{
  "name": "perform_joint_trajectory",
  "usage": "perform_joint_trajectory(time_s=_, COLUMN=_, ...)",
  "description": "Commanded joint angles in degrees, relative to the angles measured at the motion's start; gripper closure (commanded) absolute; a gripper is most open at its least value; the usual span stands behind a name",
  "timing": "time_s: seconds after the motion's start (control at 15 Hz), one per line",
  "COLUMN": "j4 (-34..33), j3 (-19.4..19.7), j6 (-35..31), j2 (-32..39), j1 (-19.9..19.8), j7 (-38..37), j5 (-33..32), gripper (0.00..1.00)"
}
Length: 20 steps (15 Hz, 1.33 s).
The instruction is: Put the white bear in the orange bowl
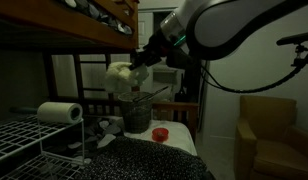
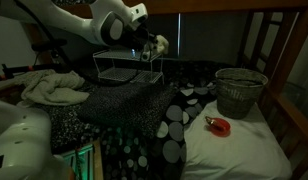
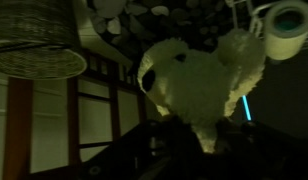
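Before my gripper releases the white bear, I need to carry the bear away from my base and down over the orange bowl (image 1: 160,132).
My gripper (image 1: 134,66) is shut on the white bear (image 1: 119,74), a fluffy cream-white plush, and holds it in the air above the bed. In the wrist view the bear (image 3: 199,85) fills the middle, pinched between my dark fingers (image 3: 194,140). In an exterior view the bear (image 2: 160,44) hangs at the gripper (image 2: 149,50), well left of the bowl. The orange bowl (image 1: 160,132) sits on the white bedding beside the wicker basket; it also shows in the other exterior view (image 2: 221,125).
A tall dark wicker basket (image 1: 136,110) stands on the bed (image 2: 240,91). A white paper towel roll (image 1: 60,113) lies on a wire rack (image 1: 34,140). A wooden bunk frame (image 1: 64,30) hangs overhead. A white wire shelf (image 2: 119,68) stands behind.
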State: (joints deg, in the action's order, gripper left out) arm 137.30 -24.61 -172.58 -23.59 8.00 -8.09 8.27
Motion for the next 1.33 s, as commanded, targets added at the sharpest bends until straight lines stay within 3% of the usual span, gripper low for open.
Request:
perform_joint_trajectory(time_s=0.0, j4=3.2, j3=2.2, j6=-0.5, j2=-1.2, j1=-8.4, j7=-2.4, j5=-1.5, gripper=0.96)
perform_joint_trajectory(time_s=0.27, j4=0.6, j3=0.4, j6=1.1, j2=5.1, j1=-22.1, j7=-5.6, j5=-3.6, gripper=0.96)
perform_joint_trajectory(time_s=0.47, j4=-3.5, j3=-3.7, j6=3.2, j2=13.6, j1=-32.6, j7=-11.5, j5=-7.8, gripper=0.96)
perform_joint_trajectory(time_s=0.67, j4=-8.4, j3=-7.6, j6=5.4, j2=23.0, j1=-38.3, j7=-19.5, j5=-15.4, gripper=0.96)
perform_joint_trajectory(time_s=0.8, j4=-12.9, j3=-7.8, j6=7.0, j2=29.9, j1=-38.1, j7=-25.2, j5=-21.9, gripper=0.96)
perform_joint_trajectory(time_s=1.0, j4=-21.2, j3=-4.4, j6=8.9, j2=40.0, j1=-34.0, j7=-31.3, j5=-30.4, gripper=0.96)
perform_joint_trajectory(time_s=1.27, j4=-29.7, j3=-0.8, j6=11.5, j2=50.4, j1=-28.5, j7=-35.1, j5=-33.4, gripper=0.96)
